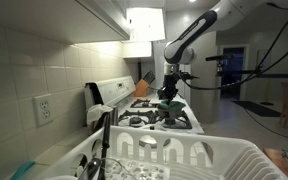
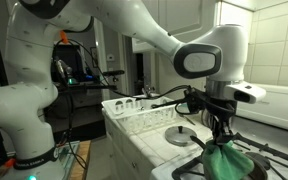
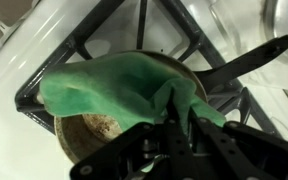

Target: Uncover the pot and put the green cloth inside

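The cloth drapes across the pot's rim, so the gripper will next move down toward the pot's open inside and let go of the fold of the cloth there.
My gripper (image 3: 174, 108) is shut on a fold of the green cloth (image 3: 109, 85). The cloth hangs from the fingers and drapes over the open pot (image 3: 89, 132), a dark pan with a black handle (image 3: 246, 58) on a stove burner. Brownish residue shows inside the pot under the cloth. In both exterior views the gripper (image 2: 222, 128) (image 1: 169, 93) hovers just above the stove with the cloth (image 2: 224, 160) (image 1: 168, 106) bunched below it. A round metal lid (image 2: 182, 135) with a black knob lies on the counter beside the stove.
Black burner grates (image 3: 59, 62) surround the pot on the white stove (image 1: 154, 118). A white dish rack (image 1: 184, 158) stands on the counter in the foreground, also seen further back (image 2: 144, 108). A tiled wall with an outlet (image 1: 43, 110) runs alongside.
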